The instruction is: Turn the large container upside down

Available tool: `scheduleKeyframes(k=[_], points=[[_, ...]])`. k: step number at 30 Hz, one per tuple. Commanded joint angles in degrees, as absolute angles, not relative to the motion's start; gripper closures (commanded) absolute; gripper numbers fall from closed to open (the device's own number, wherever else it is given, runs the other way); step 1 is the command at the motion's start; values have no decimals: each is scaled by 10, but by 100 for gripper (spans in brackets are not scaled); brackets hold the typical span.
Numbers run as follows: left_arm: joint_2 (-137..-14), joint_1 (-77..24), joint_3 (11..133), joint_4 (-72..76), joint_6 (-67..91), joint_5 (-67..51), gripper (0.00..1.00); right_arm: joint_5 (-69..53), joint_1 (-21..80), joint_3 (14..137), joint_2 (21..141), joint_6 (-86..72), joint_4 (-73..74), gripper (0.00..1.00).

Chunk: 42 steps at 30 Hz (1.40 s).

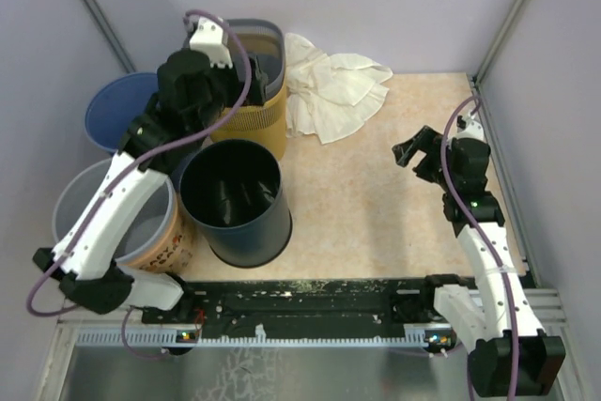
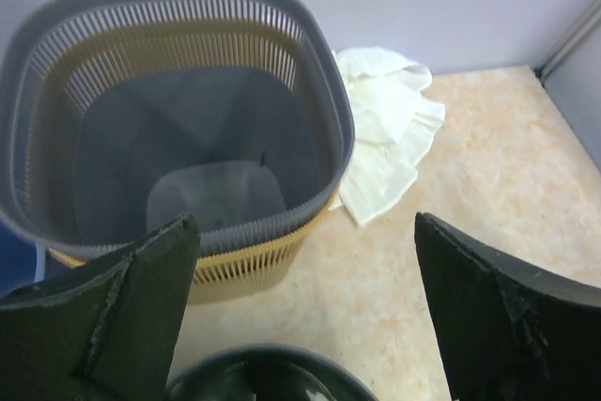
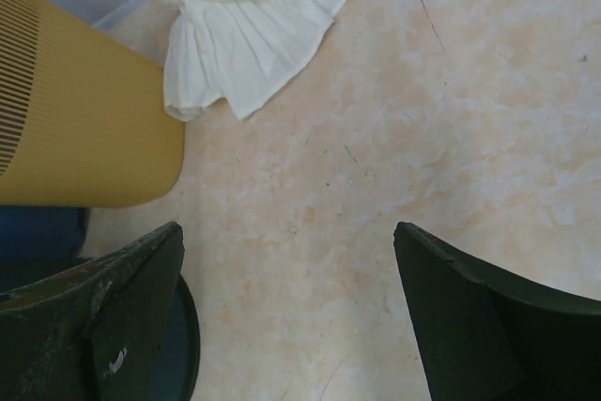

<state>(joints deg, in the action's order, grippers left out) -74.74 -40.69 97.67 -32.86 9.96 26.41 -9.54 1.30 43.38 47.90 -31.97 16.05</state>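
Note:
The blue tub crowds the opposite side of the basket. My left gripper will next go down, outward and toward the white cloth, onto the basket's grey rim on that side.
A yellow basket with a grey slatted basket nested in it stands upright at the back left; they fill much of the left wrist view (image 2: pixel 178 119). A dark round bin (image 1: pixel 235 199) stands upright in front of it, and its rim shows in the left wrist view (image 2: pixel 263 373). My left gripper (image 1: pixel 197 105) is open and empty, held above the gap between the basket and the bin (image 2: pixel 305 223). My right gripper (image 1: pixel 413 152) is open and empty over bare table at the right (image 3: pixel 286 227), apart from both containers.
A crumpled white cloth (image 1: pixel 333 91) lies right of the basket. A blue tub (image 1: pixel 117 105), a translucent grey bucket (image 1: pixel 80 204) and a printed brown cup (image 1: pixel 169 241) crowd the left side. Walls close in at the back and both sides.

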Motion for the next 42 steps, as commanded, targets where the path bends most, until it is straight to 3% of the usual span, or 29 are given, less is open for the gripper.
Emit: scheduleKeyframes(k=[1, 8, 18, 27, 37, 42], points=[[-851, -343, 1123, -371, 84, 142, 0, -81, 10, 480, 478, -286, 193, 6], [-1029, -329, 1312, -424, 103, 63, 0, -75, 10, 473, 457, -271, 208, 6], [-1087, -329, 1305, -431, 90, 114, 5, -86, 10, 466, 455, -275, 204, 6], [-1102, -329, 1294, -435, 71, 129, 39, -94, 10, 470, 459, -282, 204, 6], [-1113, -328, 1278, -441, 61, 134, 58, -104, 9, 466, 458, -287, 202, 5], [-1106, -328, 1277, -440, 57, 132, 80, -113, 10, 465, 454, -285, 195, 5]])
